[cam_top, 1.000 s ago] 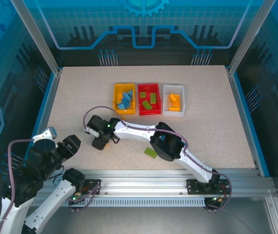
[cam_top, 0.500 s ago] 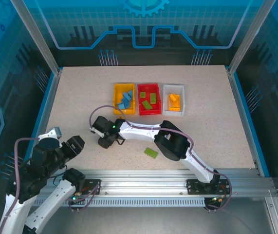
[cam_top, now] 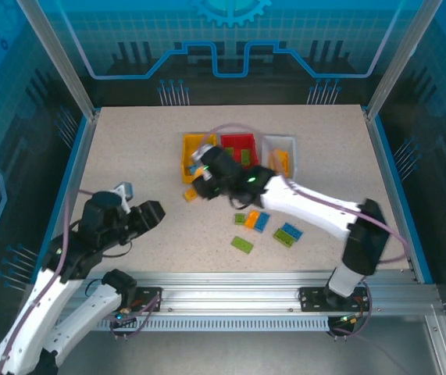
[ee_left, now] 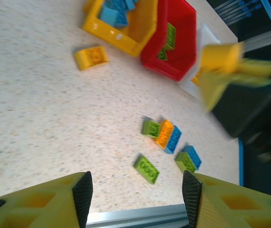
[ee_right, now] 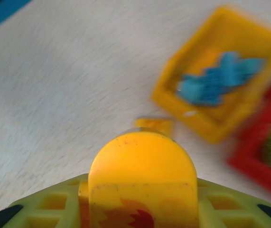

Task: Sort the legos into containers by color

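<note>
My right gripper should next carry the yellow rounded lego past the red bin and down into the white bin to release it there, because orange bricks of a similar color lie in that bin.
My right gripper hangs beside the yellow-orange bin, shut on a yellow rounded lego with a red flame print. A yellow brick lies just beyond it on the table. The yellow-orange bin holds blue bricks, the red bin green ones, the white bin orange ones. Loose on the table are a green brick, a green, orange and blue row and a green and blue pair. My left gripper is open and empty, high at the near left.
The right arm stretches diagonally across the table's middle, just behind the loose bricks. The metal front rail runs along the near edge. Bare table lies left of the bins.
The right gripper has swung from the near left up to the yellow-orange bin. Several bricks have come into view on the table where one green brick showed. The left gripper has moved up and right.
</note>
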`<state>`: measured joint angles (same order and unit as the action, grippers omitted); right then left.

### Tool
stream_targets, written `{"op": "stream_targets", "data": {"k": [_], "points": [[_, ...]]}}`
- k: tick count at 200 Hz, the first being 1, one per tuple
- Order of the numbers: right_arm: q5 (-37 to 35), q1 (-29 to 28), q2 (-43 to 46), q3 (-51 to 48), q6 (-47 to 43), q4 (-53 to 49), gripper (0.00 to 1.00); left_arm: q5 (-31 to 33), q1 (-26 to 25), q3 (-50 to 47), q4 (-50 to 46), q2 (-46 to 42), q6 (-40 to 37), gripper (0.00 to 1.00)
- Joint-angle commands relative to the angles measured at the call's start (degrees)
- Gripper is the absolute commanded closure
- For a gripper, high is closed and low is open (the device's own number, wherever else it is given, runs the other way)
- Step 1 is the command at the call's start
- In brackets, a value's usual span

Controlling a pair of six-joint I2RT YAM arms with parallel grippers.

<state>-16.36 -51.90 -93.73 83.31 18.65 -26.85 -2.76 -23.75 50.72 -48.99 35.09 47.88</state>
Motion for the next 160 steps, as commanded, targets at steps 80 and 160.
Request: {"op": "stream_targets", "data": {"k": [80,160], "points": [[4.76,32.65,-9.2,-0.14,7.35,-7.93,0.7,4.02,-22.39,10.74,28.81,36.89,-6.95,0.44],[7.34,34.57,-19.57,6.91,7.56,-9.4,0.55,6.02,-26.97,14.42,30.89,45.25,-9.44,0.43]]}}
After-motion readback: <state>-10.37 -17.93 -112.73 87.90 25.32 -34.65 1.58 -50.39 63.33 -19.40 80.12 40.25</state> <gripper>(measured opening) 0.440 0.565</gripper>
